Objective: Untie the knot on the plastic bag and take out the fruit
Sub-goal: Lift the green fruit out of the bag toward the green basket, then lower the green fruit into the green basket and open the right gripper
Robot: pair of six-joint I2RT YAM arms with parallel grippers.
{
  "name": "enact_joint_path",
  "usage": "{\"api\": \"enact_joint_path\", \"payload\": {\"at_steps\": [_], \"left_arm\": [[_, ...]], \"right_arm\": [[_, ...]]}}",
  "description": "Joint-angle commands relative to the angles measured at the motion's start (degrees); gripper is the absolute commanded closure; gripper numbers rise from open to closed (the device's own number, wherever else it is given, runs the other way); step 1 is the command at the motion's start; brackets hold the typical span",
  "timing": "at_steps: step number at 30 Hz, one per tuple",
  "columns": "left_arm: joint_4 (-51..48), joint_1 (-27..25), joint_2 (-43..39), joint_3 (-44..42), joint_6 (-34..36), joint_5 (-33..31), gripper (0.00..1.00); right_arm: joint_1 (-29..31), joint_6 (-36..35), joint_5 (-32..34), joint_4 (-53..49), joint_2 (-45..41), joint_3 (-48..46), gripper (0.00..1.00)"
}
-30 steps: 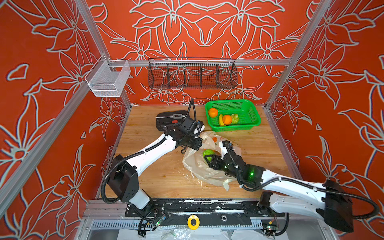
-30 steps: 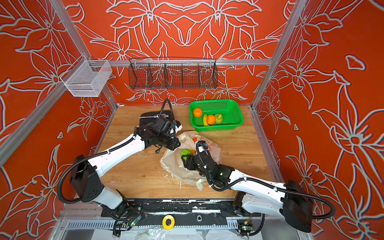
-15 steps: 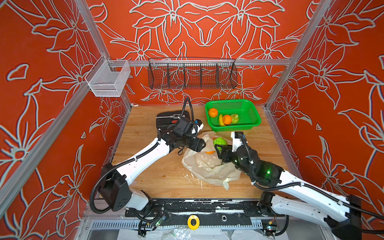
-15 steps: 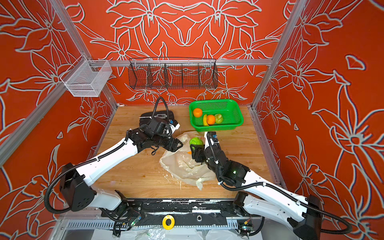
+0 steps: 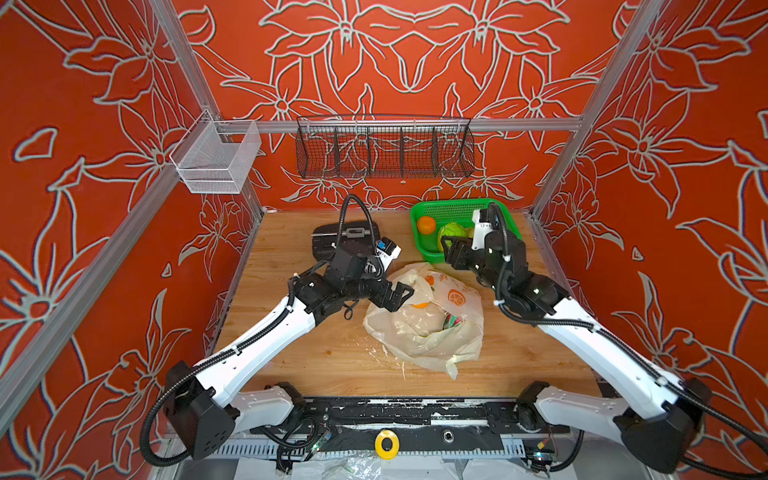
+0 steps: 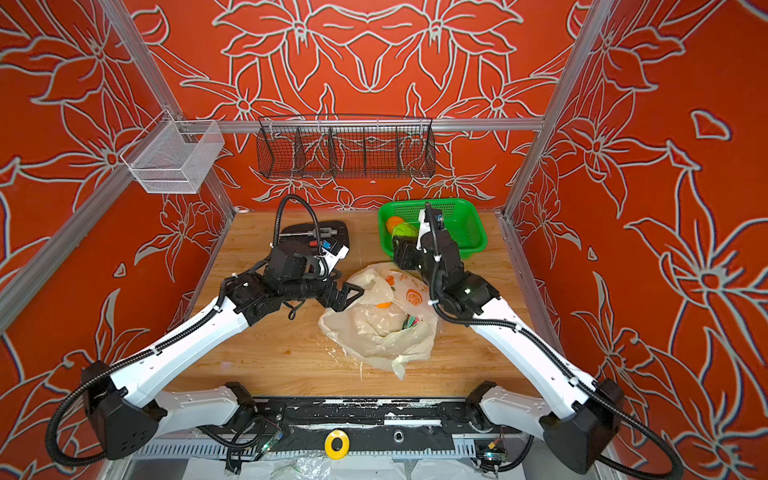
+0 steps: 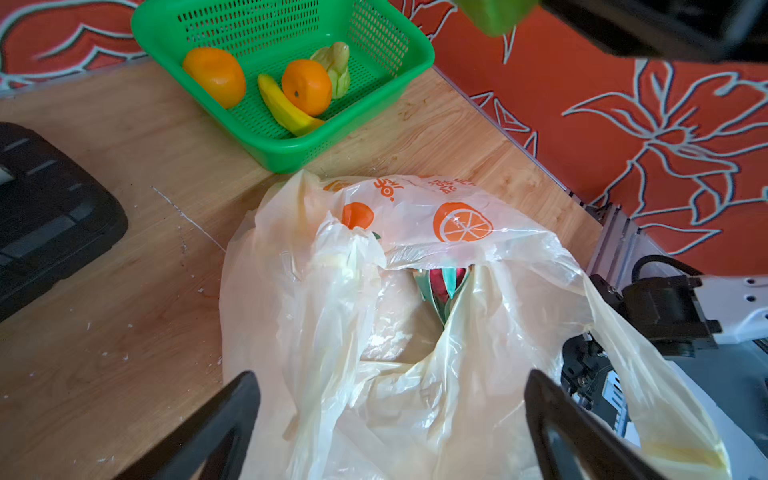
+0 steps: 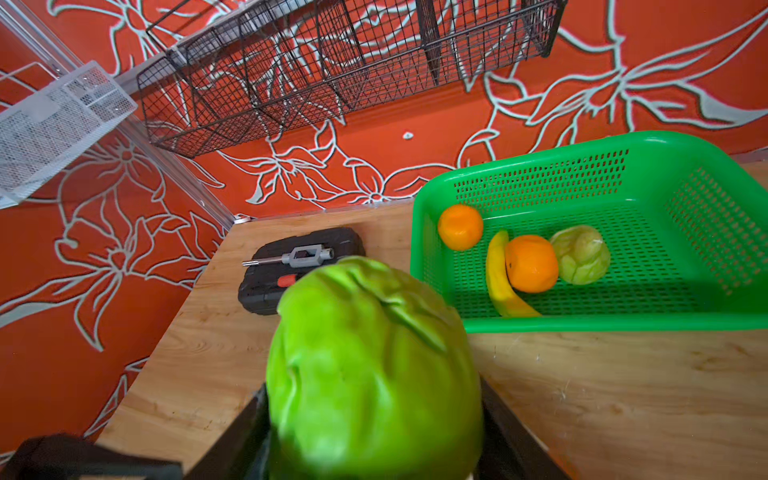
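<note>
My right gripper should next reach outward, lower the fruit and let it go there. The bare basket bottom beside the banana is outward of my gripper and below it.
The plastic bag lies crumpled mid-table with its mouth open and its handles loose; no knot shows. Inside it I see fruit: an orange one and a pink-and-green dragon fruit. My left gripper hangs open over the bag's left edge, holding nothing. At the near left corner of the green basket, my right gripper is shut on a bumpy green fruit.
The basket holds two oranges, a small banana and a pale green fruit. A black tool case sits at the back left. A black wire rack and a white mesh bin hang on the walls.
My right gripper lifted the green fruit out of the bag and carried it back toward the green basket. My left gripper stayed open and empty by the bag's edge, only turning and shifting a little.
</note>
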Motion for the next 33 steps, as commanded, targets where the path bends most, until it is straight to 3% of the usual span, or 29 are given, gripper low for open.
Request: {"api": "enact_joint_path", "payload": {"at_steps": [1,5,17,33], "left_arm": [[2.7,0.1,-2.1,-1.1,1.9,1.6,0.02],[3.1,0.1,-3.1,-1.5,2.1,1.3,0.02],[3.2,0.1,-2.3,-1.7,2.5,2.6,0.01],[3.1,0.2,-1.4,-1.5,3.0,2.8,0.02]], "right_arm": [[-3.8,-2.9,-9.3,-4.4,5.6,5.4,0.38],[-7.9,-3.2,-14.0,-8.5,15.0,12.7,0.39],[-14.4,2.2,-19.8,-1.7,37.3,21.1,0.41],[-15.3,4.8,-14.9,-4.9,59.3,38.2,0.39]]}}
